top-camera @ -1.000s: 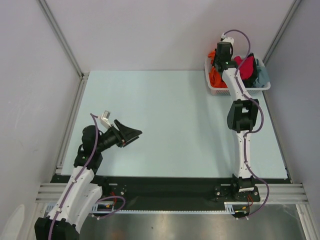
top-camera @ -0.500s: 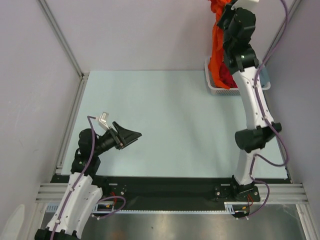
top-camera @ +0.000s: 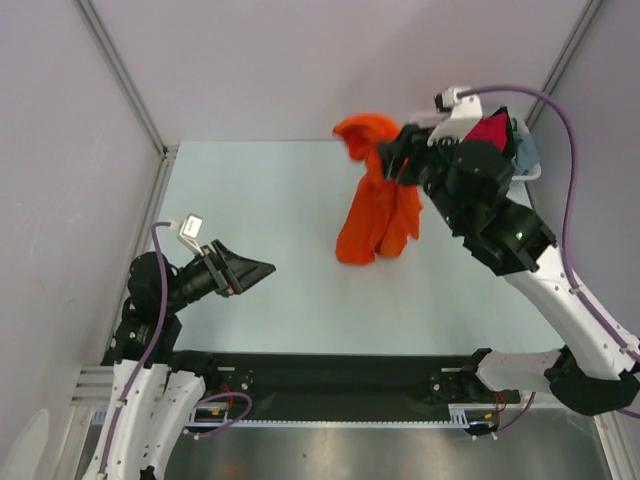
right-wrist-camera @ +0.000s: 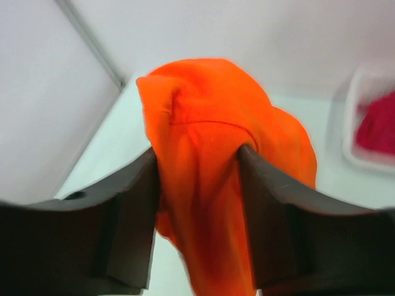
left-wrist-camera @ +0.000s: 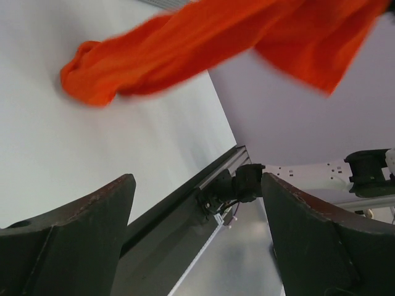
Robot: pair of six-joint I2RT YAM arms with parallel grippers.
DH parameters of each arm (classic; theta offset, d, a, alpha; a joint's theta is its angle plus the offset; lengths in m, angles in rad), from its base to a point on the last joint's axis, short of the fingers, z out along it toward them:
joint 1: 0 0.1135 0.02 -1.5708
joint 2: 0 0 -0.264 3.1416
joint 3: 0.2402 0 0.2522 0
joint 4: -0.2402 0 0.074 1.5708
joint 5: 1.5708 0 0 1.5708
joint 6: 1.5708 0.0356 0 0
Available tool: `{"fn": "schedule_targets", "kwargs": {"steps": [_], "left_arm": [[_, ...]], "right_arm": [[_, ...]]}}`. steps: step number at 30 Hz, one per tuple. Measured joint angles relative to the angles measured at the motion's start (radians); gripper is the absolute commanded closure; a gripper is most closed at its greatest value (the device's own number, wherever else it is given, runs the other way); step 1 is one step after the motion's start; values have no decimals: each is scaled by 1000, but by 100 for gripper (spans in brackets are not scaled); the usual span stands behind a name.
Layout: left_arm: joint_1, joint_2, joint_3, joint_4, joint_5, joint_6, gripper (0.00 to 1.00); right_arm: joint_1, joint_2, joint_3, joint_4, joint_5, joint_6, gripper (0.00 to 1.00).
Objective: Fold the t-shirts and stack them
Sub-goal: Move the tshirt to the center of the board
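Note:
My left gripper comes down and to the right in the top view onto the orange t-shirt's near edge (top-camera: 354, 246) (left-wrist-camera: 91, 80) next, since my right gripper is letting the bunched t-shirt drop onto the table.
The bright orange t-shirt (top-camera: 380, 210) hangs bunched in the air above the pale table (top-camera: 260, 190), right of its middle. Its upper end lies between the fingers of my right gripper (top-camera: 395, 160). In the right wrist view the jaws of that gripper (right-wrist-camera: 197, 154) stand wide apart, with the orange t-shirt (right-wrist-camera: 216, 117) bulging up between them. My left gripper (top-camera: 262, 268) hovers low at the near left, open and empty, well clear of the cloth. The left wrist view shows the orange t-shirt (left-wrist-camera: 203, 43) blurred, far beyond that gripper (left-wrist-camera: 194, 182).
A white mesh basket (right-wrist-camera: 353, 126) stands at the table's far right corner, mostly hidden behind my right arm in the top view. It holds a crimson-pink t-shirt (top-camera: 490, 130) and a grey-blue one (top-camera: 527, 153). Grey walls and metal posts enclose the table.
My right arm lifted the orange t-shirt out of the basket and swung it left over the table. Its jaws have spread apart. The left gripper stayed open and drifted slightly left.

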Motion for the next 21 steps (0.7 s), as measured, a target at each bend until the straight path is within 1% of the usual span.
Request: {"fn": "schedule_targets", "kwargs": {"steps": [1,2,3,4,6,7,8,9,12,14,15,17,19,21], "left_arm": [[0,2,16,-12,-4,9,12],[0,3,30,-22,-13,17,15],[0,4,38,-32,-27,25,16],[0,6,41,-45,-42,33,17],[0,16,38,-82,-80,37,20],[0,23,26,-84,-89,34,24],[0,28,10,-81,-95,29,27],[0,35,-16,-78,-96,16,29],[-37,92,-103,-59,-121,-23,30],[-130,184,-112,-60,-165,-34,27],[-203,251,-106,-49,-187,-38,27],[-319,391,-84,-25,-217,-39,29],[-389,524,-66,21,-233,-46,34],[-428,600,-66,63,-245,-50,37]], "right_arm": [[8,-34,-71,-42,-26,32,24],[8,-69,-141,-85,-51,72,12],[7,-94,-196,-130,-73,101,9],[3,-132,-285,-166,-109,146,8],[-10,-181,-414,-258,-177,214,7],[-18,-198,-476,-301,-221,254,8],[-26,-211,-539,-329,-270,288,9],[-31,-217,-587,-348,-312,311,12],[-44,-208,-731,-379,-470,369,15],[-44,-172,-776,-391,-566,374,13],[-43,-146,-779,-398,-595,369,9],[-41,-94,-778,-399,-630,343,7],[-41,-40,-775,-406,-640,304,6],[-42,10,-768,-419,-640,260,10]]}}
